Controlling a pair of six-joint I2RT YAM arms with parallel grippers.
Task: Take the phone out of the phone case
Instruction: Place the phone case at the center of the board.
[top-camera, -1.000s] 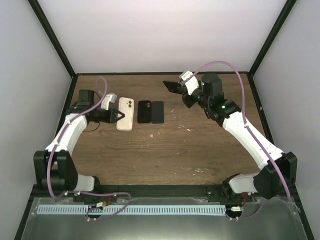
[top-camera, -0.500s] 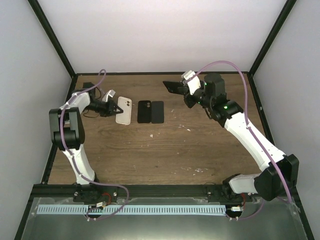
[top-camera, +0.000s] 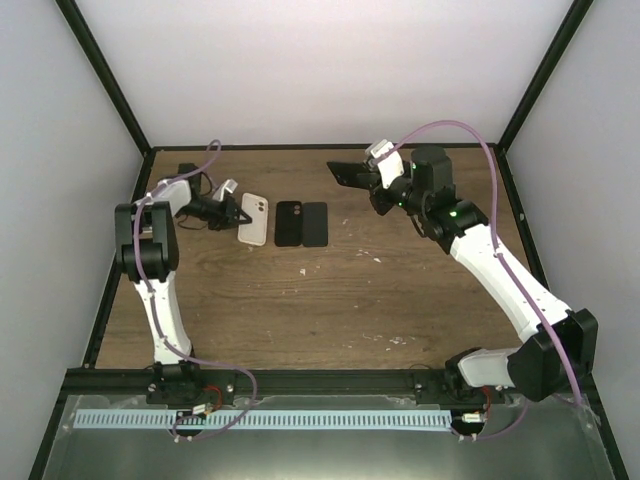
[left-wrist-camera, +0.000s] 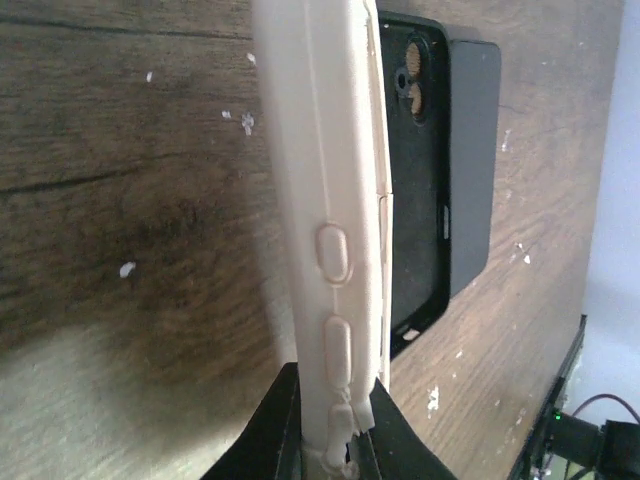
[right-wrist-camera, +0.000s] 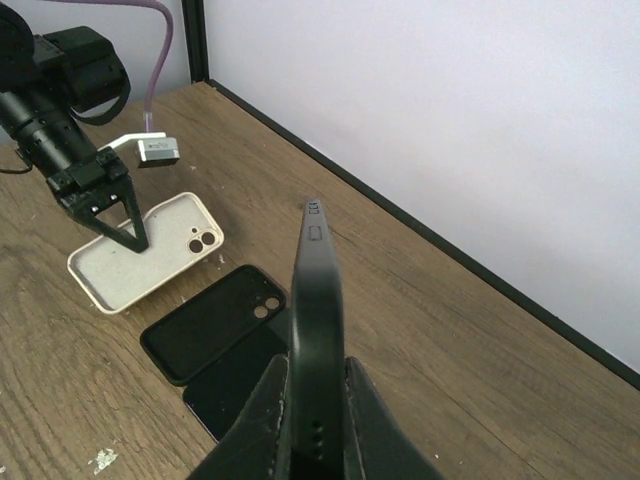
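Note:
I will next move the white case in my left gripper toward the black case's facing edge and let go of it.
My right gripper is shut on a dark cased phone and holds it edge-up above the back of the table. In the right wrist view the cased phone stands between my jaws. My left gripper is shut on the left wall of an empty white phone case. In the left wrist view the white case shows edge-on between the jaws. It also shows in the right wrist view, with my left gripper on it.
An empty black case and a black phone lie side by side just right of the white case. They also show in the right wrist view, case and phone. The black frame posts and walls bound the wooden table.
My left arm has moved its elbow toward the back and away from the left wall, its gripper still on the white case, which has shifted slightly right. My right gripper has barely moved.

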